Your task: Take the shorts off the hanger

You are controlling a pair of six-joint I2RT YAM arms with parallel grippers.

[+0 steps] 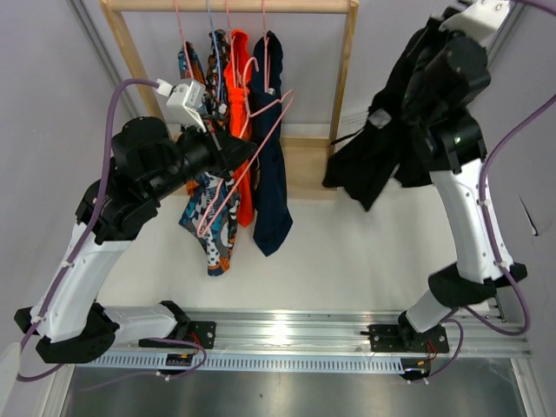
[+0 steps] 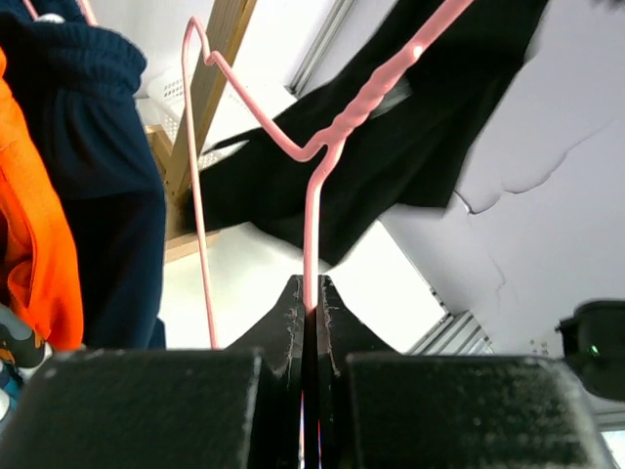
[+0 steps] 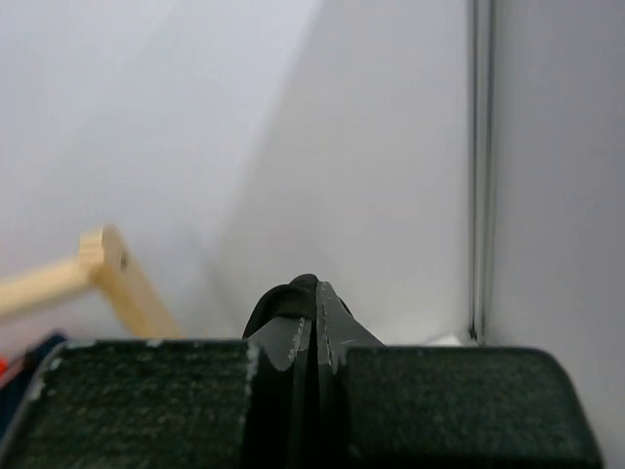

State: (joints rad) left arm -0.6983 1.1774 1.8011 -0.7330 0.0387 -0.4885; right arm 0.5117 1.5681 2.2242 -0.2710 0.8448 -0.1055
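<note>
The rail between the navy shorts and the rack's post is empty, so my left gripper will move outward and hook the pink hanger over that stretch next.
My left gripper is shut on the wire of a bare pink hanger, off the rail in front of the rack; the wire runs up from the closed jaws in the left wrist view. My right gripper is shut on the black shorts and holds them high at the right, clear of the hanger; in the top view the fabric hides the fingers. On the rail hang the navy shorts, the bright orange shorts and a teal-orange printed pair. I can pick out the camouflage pair at the left of the rail, partly hidden by my left gripper in the top view.
The wooden rack stands at the back with several pink hangers on its top rail. A purple cable loops off the left arm. A metal rail runs along the near edge. White walls close both sides.
</note>
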